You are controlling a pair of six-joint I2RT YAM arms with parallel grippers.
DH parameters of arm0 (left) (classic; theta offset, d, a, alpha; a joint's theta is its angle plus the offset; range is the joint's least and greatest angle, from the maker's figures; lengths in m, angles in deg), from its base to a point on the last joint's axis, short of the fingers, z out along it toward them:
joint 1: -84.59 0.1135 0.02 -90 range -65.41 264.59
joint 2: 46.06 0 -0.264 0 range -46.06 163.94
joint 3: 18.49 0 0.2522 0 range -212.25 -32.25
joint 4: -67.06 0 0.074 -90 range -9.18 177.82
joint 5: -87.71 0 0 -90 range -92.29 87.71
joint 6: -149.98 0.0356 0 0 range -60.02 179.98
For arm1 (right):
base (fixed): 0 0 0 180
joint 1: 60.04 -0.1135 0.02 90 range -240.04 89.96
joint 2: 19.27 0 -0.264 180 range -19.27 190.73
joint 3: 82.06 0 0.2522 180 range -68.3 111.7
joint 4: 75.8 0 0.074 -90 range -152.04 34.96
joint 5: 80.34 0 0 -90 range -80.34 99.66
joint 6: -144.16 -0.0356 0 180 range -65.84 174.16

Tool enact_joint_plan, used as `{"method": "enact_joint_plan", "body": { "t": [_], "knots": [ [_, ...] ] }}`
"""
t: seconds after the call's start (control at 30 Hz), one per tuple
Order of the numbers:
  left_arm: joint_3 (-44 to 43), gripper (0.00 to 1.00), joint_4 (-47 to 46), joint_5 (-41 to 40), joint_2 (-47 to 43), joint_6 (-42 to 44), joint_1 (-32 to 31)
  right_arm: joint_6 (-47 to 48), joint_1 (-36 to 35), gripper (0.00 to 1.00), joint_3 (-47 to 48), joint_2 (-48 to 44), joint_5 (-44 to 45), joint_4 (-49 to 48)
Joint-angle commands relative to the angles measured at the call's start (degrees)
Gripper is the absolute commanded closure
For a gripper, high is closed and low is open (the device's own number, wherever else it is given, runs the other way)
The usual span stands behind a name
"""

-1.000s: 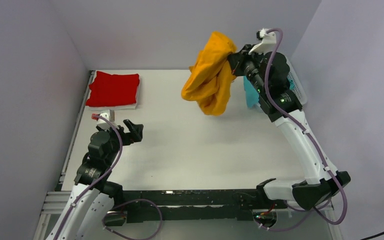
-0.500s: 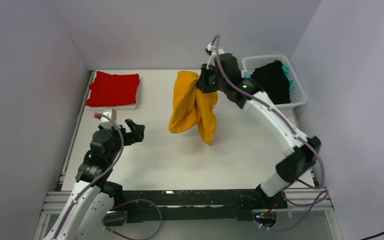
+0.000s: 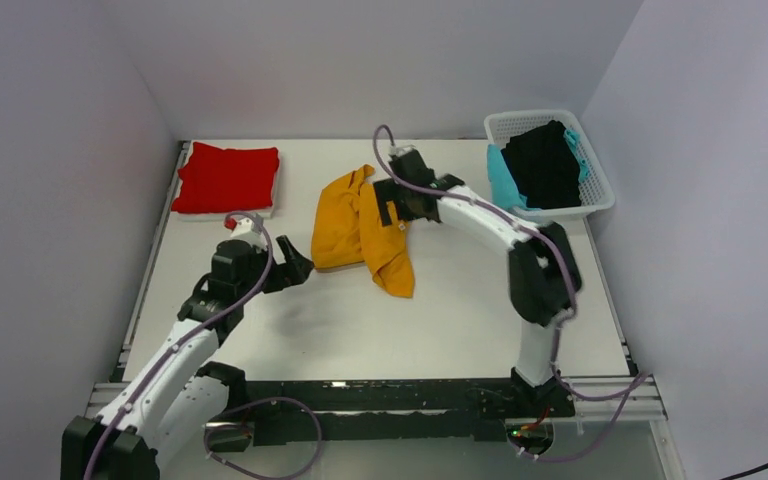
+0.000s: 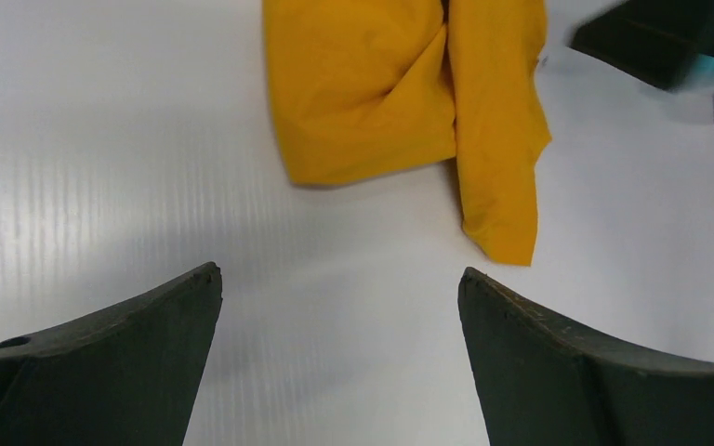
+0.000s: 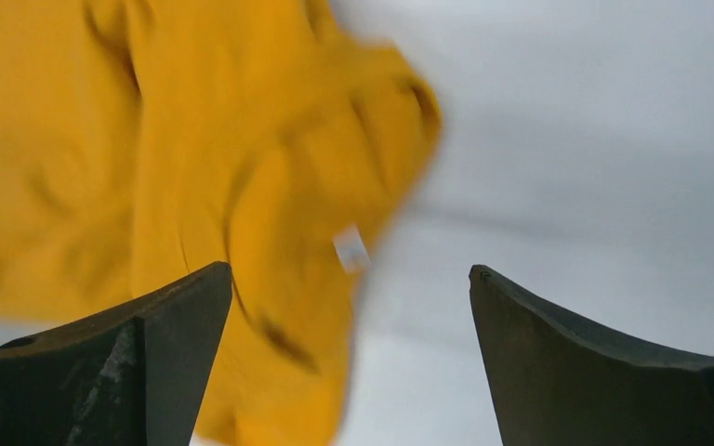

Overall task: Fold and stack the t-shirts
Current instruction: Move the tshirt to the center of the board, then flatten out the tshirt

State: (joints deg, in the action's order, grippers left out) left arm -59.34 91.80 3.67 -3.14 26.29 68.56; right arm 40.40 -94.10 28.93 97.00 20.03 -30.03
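Note:
My left gripper moves down and toward the right in the top view next, onto the mustard-orange t-shirt's closest corner, since it lies flat and uncovered.
The mustard-orange t-shirt lies crumpled on the white table, mid-back. My right gripper hovers at its right edge, open, jaws wide apart. In the right wrist view the shirt spreads blurred under and past the left finger, with the gripper holding nothing. My left gripper stands open just left of the shirt's near corner. In its own view the gripper is empty and the shirt lies ahead. A folded red t-shirt sits at the back left. The black t-shirt and teal t-shirt are in the basket.
The white lattice basket stands at the back right corner against the walls. Grey walls close in the table's left, back and right sides. The right arm's links reach across the table's right half.
The right arm swung the mustard-orange shirt from high near the basket down to the table and let it go. The left gripper moved down and a little right toward the shirt.

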Motion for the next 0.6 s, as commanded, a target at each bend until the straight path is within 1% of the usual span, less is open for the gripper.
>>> {"method": "enact_joint_plan", "body": {
  "t": [0.0, 0.03, 0.07, 0.1, 0.17, 0.23, 0.27, 0.37, 0.43, 0.57],
  "knots": [
    [-0.1, 0.01, -6.2, 4.2, 7.3, -2.2, -0.4, -4.4, 0.2, 0.0, -22.4, -26.2, 4.4, -18.3],
    [-0.4, 0.01, -7.2, 4.1, 9.2, -2.2, -0.5, -6.2, 0.3, 0.0, -28.6, -31.0, 3.5, -21.7],
    [-0.9, 0.01, -8.7, 4.5, 11.3, -2.4, -0.6, -7.5, 0.5, 0.0, -36.4, -35.5, -0.2, -25.0],
    [-1.3, 0.01, -10.1, 4.9, 13.4, -2.7, -0.5, -8.5, 0.6, 0.0, -41.3, -39.7, -4.0, -28.1],
    [-2.2, 0.01, -13.9, 6.8, 17.3, -3.0, -0.5, -11.1, 0.7, 0.0, -47.9, -45.6, -10.4, -31.2],
    [-3.2, 0.01, -17.0, 8.1, 22.0, -3.8, -0.7, -14.5, 0.7, 0.0, -51.4, -49.0, -15.5, -31.7],
    [-3.9, 0.0, -18.0, 8.5, 24.2, -4.0, -0.6, -16.0, 0.5, 0.01, -53.2, -49.6, -18.1, -33.5],
    [-6.5, 0.01, -18.7, 8.9, 30.8, -4.4, -0.6, -19.1, -0.9, 0.05, -56.5, -49.0, -21.7, -37.2],
    [-7.6, 0.04, -19.3, 9.1, 34.4, -4.7, -0.7, -19.8, -3.3, 0.06, -56.7, -46.3, -20.6, -38.2],
    [-9.7, 0.11, -21.0, 8.2, 40.3, -4.9, -0.6, -18.8, -7.6, 0.13, -52.7, -37.2, -17.8, -36.7]
  ]
}}
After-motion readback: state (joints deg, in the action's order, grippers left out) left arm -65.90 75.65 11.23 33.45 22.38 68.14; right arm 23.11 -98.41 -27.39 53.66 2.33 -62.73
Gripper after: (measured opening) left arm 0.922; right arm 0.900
